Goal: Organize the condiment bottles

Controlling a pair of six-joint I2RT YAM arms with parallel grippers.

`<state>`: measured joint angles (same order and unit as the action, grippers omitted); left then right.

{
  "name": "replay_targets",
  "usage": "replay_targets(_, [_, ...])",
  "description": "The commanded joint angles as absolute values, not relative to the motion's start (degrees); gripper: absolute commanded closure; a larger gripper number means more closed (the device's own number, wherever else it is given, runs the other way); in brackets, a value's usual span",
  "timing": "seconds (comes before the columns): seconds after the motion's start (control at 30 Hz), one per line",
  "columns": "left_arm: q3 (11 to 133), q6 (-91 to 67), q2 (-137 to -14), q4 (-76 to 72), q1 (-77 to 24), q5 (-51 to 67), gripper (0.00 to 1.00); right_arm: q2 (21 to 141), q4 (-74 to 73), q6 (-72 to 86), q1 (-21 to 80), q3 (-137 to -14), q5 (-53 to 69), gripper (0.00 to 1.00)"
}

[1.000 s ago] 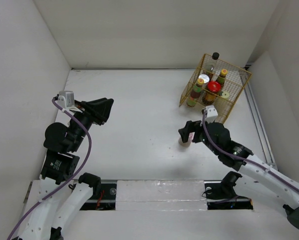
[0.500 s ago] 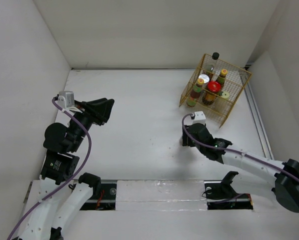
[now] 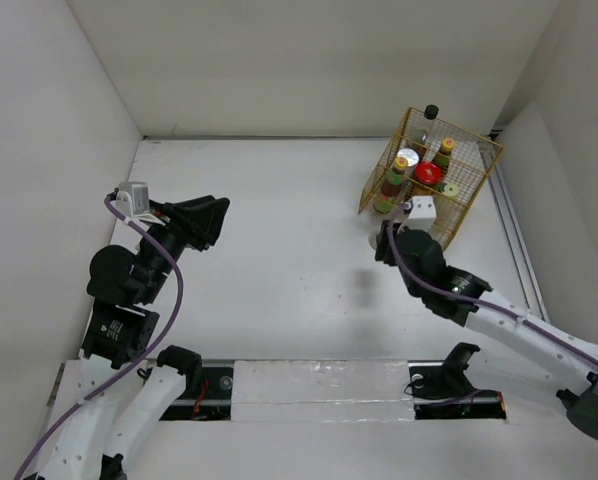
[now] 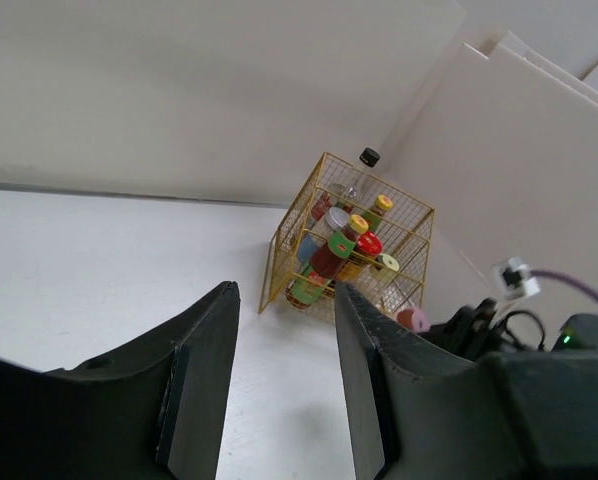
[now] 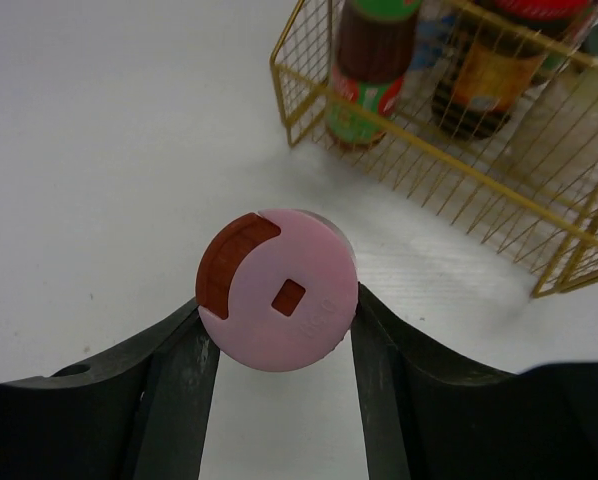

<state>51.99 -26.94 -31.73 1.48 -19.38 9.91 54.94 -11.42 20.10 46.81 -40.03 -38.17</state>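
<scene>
The basket's front row has a free gap point(image 5: 437, 150) beside the brown bottle, so my right gripper will next move outward over the basket's front bar, lower and release.
My right gripper point(image 5: 279, 306) is shut on the pink-capped bottle point(image 5: 277, 290) and holds it above the table, just in front of the gold wire basket's point(image 5: 309, 62) near-left corner. In the top view the right gripper point(image 3: 387, 243) sits close to the basket point(image 3: 468, 134). Several bottles stand in the basket: black cap point(image 3: 431, 111), red cap point(image 3: 428, 173), silver cap point(image 3: 408, 157), yellow-green cap point(image 3: 449, 189). A brown bottle with a green-red label point(image 5: 369, 70) stands nearest. My left gripper point(image 3: 207, 220) is open and empty, raised at the left point(image 4: 284, 296).
White walls enclose the table on the left, back and right. The basket stands in the back right corner by the right wall point(image 3: 559, 130). The left wrist view shows the basket point(image 4: 324, 165) and the pink cap point(image 4: 411, 319) far ahead.
My right gripper has carried the pink-capped bottle from mid-table up toward the basket's front corner. The left arm has not moved.
</scene>
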Motion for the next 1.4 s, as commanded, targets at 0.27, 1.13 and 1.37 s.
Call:
replay_targets(0.27, [51.5,-26.9,-32.0,-2.0,-19.2,11.3,0.6,58.3,-6.6,12.6,22.2,-52.7,-26.0,0.61])
replay_targets(1.13, [51.5,-26.9,-31.4,-2.0,-19.2,11.3,0.53,79.8,1.5,15.2,8.3,-50.7,-13.5,0.21])
replay_targets(1.37, [51.5,-26.9,-31.9,-2.0,-19.2,11.3,0.5,70.3,1.5,15.2,8.8,-50.1,-13.5,0.07])
